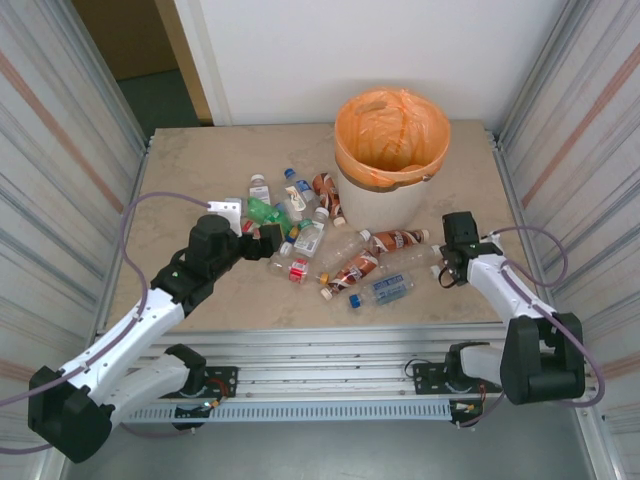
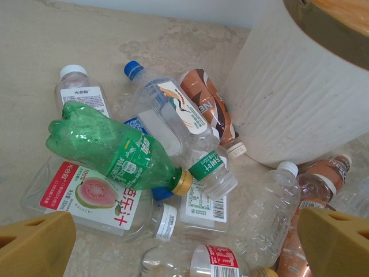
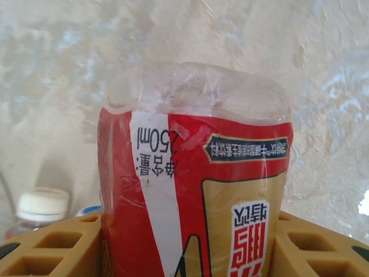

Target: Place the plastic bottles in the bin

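Observation:
I should move my right gripper up and outward over the bin's opening [image 1: 392, 138] and let go of the crushed bottle, because that opening is higher and farther outward than it.
Several plastic bottles [image 1: 310, 240] lie in a loose pile on the table in front of the bin [image 1: 385, 205], a cream bucket lined with an orange bag. A crushed green bottle [image 2: 109, 147] rests on top of clear ones; brown-labelled bottles [image 1: 355, 268] lie to the right. My left gripper [image 1: 262, 242] hovers open over the pile's left side, its tan fingers [image 2: 34, 248] wide apart above a red-labelled clear bottle [image 2: 225, 259]. My right gripper [image 1: 452, 268] is shut on a crushed bottle with a red and gold label [image 3: 196, 173], its tan fingers [image 3: 52, 248] pressed against both sides.
The bin's wall [image 2: 288, 86] stands just right of the pile. Corrugated metal walls [image 1: 60, 150] flank the table on both sides. A clear bottle with a blue cap [image 1: 385, 290] lies nearest the front edge. A white-capped bottle [image 3: 40, 208] lies behind the held one.

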